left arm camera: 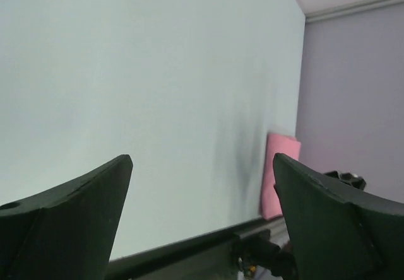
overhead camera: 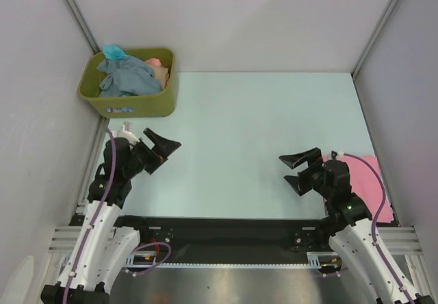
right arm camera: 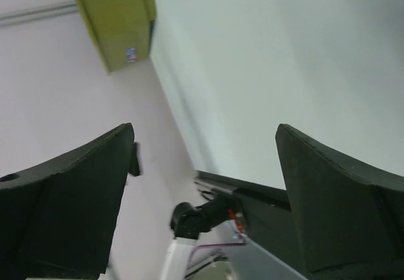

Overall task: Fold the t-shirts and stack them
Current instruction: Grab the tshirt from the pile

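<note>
Next, I will raise my left gripper outward over the tub's near rim and turn it toward the tub. Then I will lower it to the slate grey-blue t-shirt (overhead camera: 129,78), which is on top inside.
A folded pink t-shirt (overhead camera: 369,181) lies flat at the table's right near edge, partly under my right arm; it also shows in the left wrist view (left arm camera: 278,173). A slate grey-blue t-shirt (overhead camera: 129,78) lies crumpled in the olive-green tub (overhead camera: 137,104) at the far left, with a teal one (overhead camera: 113,51) and a salmon one (overhead camera: 159,71) poking out. My left gripper (overhead camera: 161,152) is open and empty above the table, near the tub. My right gripper (overhead camera: 295,170) is open and empty, left of the pink shirt. Both wrist views show wide-apart jaws holding nothing.
The pale table (overhead camera: 253,133) is enclosed by grey walls on the left, back and right. The tub also shows in the right wrist view (right arm camera: 117,21). A black rail (overhead camera: 226,232) runs along the near edge between the arm bases.
</note>
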Motion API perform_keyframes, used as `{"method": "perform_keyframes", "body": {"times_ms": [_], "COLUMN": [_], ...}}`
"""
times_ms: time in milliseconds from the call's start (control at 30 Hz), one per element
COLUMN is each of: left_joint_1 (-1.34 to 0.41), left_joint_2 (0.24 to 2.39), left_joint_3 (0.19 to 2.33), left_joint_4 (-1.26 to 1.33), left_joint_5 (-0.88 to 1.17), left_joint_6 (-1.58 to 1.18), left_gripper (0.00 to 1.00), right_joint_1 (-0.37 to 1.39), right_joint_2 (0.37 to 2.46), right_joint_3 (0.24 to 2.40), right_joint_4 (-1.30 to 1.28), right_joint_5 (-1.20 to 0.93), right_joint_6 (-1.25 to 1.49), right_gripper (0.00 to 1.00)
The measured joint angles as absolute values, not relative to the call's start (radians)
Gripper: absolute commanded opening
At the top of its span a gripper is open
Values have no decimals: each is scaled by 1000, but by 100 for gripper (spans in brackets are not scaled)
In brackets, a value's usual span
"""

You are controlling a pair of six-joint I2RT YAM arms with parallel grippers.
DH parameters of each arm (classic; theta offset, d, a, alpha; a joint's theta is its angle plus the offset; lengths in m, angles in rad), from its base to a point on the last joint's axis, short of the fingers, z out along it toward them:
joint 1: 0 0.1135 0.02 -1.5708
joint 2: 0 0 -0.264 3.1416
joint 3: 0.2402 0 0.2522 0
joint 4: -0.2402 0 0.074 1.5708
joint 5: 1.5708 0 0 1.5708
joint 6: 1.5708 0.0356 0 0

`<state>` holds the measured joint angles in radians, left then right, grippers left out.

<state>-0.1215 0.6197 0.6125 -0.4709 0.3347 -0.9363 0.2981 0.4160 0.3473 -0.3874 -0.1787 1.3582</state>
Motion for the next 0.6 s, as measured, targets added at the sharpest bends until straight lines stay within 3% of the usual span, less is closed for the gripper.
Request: {"method": "perform_keyframes", "body": {"times_ms": [233,267,300,600], "left_joint_1": [-105,-99,-93,-28], "left_joint_2": [736,767,797,1513], "left_joint_3": [879,925,961,1740], "left_joint_4": [-496,-503,-503,-701], "left_joint_5": [166,124,94,-250], "left_joint_6": [-773,-749,-733,-405], "left_gripper": [98,87,84,84], "right_joint_1": [292,286,281,244], "right_joint_2": [567,577,577,638], "right_joint_3": [521,541,552,698], "right_joint_4": [-537,-548,-552,-664], "right_joint_5": [-201,-218,-232,-304], "right_joint_6": [1117,1078,1052,856], "right_gripper": [100,100,100,100]}}
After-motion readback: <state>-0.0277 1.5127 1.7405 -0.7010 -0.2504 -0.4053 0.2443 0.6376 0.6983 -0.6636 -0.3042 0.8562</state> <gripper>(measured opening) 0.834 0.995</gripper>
